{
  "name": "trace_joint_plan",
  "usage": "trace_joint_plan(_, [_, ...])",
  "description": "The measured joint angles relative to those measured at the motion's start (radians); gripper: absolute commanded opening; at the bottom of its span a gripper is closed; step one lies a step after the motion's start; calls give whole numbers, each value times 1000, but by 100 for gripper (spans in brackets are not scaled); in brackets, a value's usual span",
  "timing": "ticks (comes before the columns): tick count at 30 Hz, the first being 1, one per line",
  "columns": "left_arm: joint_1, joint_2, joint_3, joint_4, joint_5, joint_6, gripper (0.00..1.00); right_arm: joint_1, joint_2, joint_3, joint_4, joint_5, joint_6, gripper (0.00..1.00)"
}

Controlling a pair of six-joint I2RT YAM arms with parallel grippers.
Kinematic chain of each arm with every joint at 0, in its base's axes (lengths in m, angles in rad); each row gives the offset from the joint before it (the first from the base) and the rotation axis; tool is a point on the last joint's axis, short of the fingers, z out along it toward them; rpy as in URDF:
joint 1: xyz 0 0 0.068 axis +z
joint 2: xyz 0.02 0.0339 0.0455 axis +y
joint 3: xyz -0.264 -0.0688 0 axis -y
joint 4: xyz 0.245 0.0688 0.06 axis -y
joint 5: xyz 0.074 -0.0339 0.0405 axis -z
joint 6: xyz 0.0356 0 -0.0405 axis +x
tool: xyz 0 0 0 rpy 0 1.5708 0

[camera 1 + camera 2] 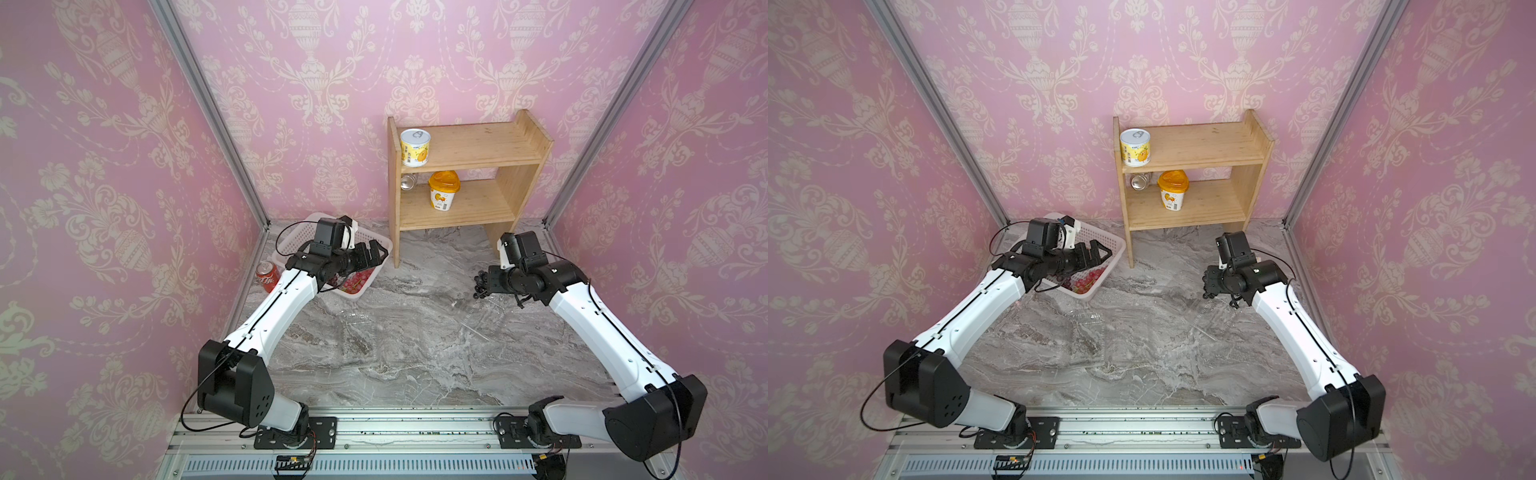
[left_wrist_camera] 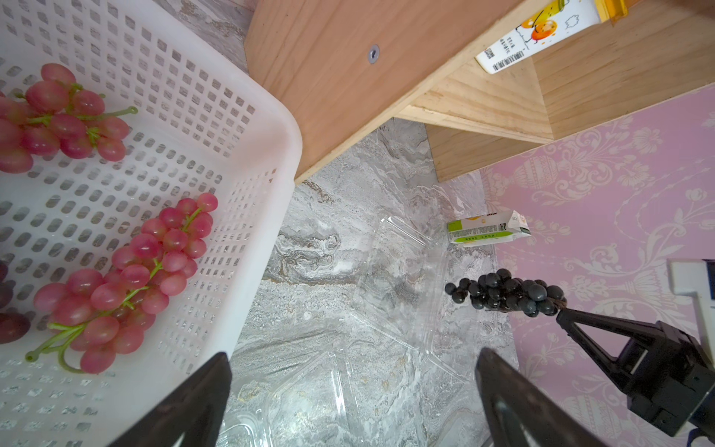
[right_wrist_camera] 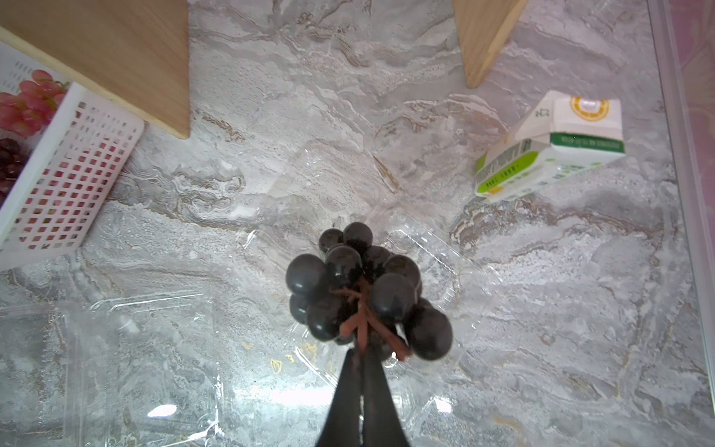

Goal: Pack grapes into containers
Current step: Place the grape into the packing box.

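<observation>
Next, my right gripper lowers toward the bottom of the open clear container (image 1: pixel 485 313) below it, as the bunch of grapes still hangs high, then releases its stem.
My right gripper (image 3: pixel 361 354) is shut on the brown stem of a near-black bunch of grapes (image 3: pixel 363 286), which hangs above an open clear container (image 3: pixel 437 267). Both top views show that bunch (image 1: pixel 482 284) (image 1: pixel 1208 286) over the right container (image 1: pixel 478 316). A second clear container (image 1: pixel 357 324) (image 3: pixel 116 367) lies open left of it. My left gripper (image 2: pixel 354 360) is open and holds nothing, hovering at the white basket's (image 2: pixel 286 154) near corner. Pink grapes (image 2: pixel 154 263) and a dark red bunch (image 2: pixel 7 325) lie in the basket.
A wooden shelf (image 1: pixel 457 174) with yellow-labelled tubs stands at the back, close to the basket. A cola can (image 1: pixel 268 276) sits left of the basket by the wall. A green-and-white carton (image 3: pixel 553 147) stands near the right wall.
</observation>
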Motion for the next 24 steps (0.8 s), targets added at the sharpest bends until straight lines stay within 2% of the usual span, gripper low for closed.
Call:
trace_joint_plan(7, [-1,20,0,7,0,0,99,-42,-6,-81,23,13,26,0])
trace_joint_plan(24, [-8,42,0,14,0,0,99,-58,-5,-309,181,9,153,0])
